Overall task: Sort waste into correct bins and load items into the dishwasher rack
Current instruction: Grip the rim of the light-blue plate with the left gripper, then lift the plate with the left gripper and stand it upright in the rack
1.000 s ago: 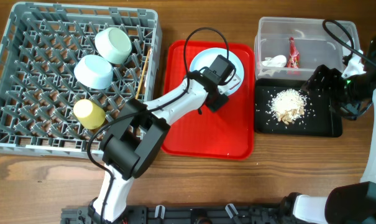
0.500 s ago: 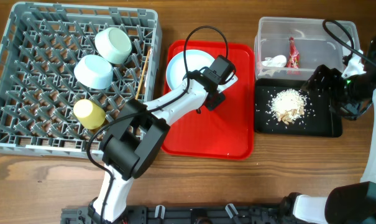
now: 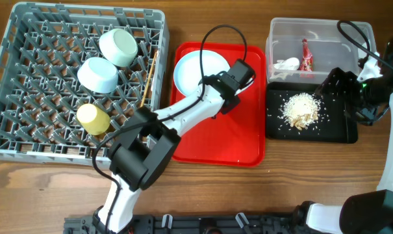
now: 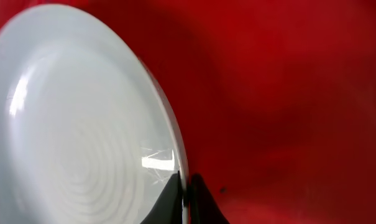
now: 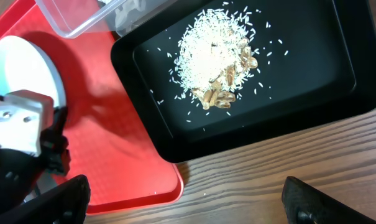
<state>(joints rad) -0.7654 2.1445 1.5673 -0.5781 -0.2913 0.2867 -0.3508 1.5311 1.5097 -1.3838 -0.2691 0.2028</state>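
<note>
My left gripper should next rise outward, cross to the rack, turn the plate upright and lower it, as tray-side rack wires (image 3: 138,73) beside the bowls are free.
My left gripper (image 3: 217,83) is shut on the rim of the white round plate (image 3: 193,70) and holds it tilted over the red tray (image 3: 215,140); in the left wrist view the jaws (image 4: 186,196) pinch the plate (image 4: 76,137) edge. The grey dishwasher rack (image 3: 27,146) holds two pale green bowls (image 3: 118,47) (image 3: 97,75), a yellow cup (image 3: 93,118) and a wooden chopstick (image 3: 148,78). The clear tub (image 3: 313,29) holds a red wrapper (image 3: 306,55) and a white tissue (image 3: 287,64). The black tray (image 3: 339,127) holds beige food scraps (image 3: 300,109). My right gripper (image 5: 188,199) is open and empty above the black tray's (image 5: 312,93) near edge.
The red tray lies between the rack and the bins, and shows in the right wrist view (image 5: 113,155). Bare wooden table (image 3: 300,182) runs along the front. The left arm reaches across the tray's left side.
My left gripper has tilted and shifted the plate leftward on the red tray, then moved a little right. The right arm has not moved.
</note>
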